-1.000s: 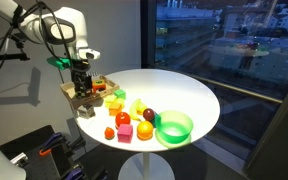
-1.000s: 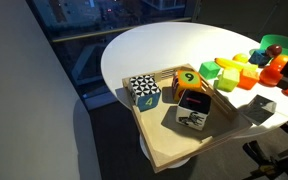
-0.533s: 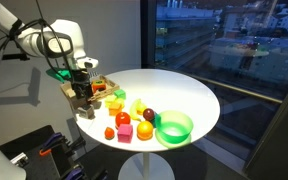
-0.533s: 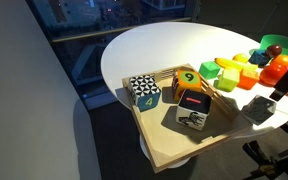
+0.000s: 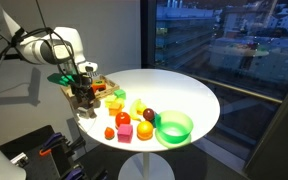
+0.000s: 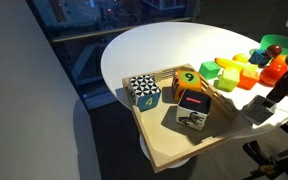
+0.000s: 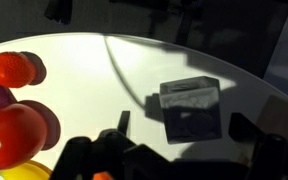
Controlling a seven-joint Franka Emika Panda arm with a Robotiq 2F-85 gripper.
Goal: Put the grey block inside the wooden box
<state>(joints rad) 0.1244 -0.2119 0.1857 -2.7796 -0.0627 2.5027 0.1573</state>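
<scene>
The grey block [image 6: 259, 108] [image 7: 191, 108] lies between the gripper's fingers but still below them, so next the robot will lower its gripper over the block and close the fingers on opposite sides of it.
The grey block [image 7: 191, 108] lies on the white table [image 7: 84, 60], and my gripper [image 7: 184, 126] is open with one dark finger on each side of it, not touching. In an exterior view the block [image 6: 259, 108] sits at the table's edge just right of the wooden box [image 6: 169, 147], a shallow tan tray holding three patterned number cubes, with a finger [image 6: 281, 92] above it. In an exterior view the gripper [image 5: 81, 95] hangs low over the box [image 5: 87, 110] at the table's left rim and the block shows just below it.
A bright-green bowl [image 5: 174, 127] stands at the table's front. Red, orange, yellow and green toy foods [image 5: 124, 118] lie between it and the box. They also show in the wrist view [image 7: 14, 125] and in an exterior view [image 6: 239, 72].
The arm has come down toward the table's left rim. The gripper's finger has entered the view beside the grey block. The block has stayed put.
</scene>
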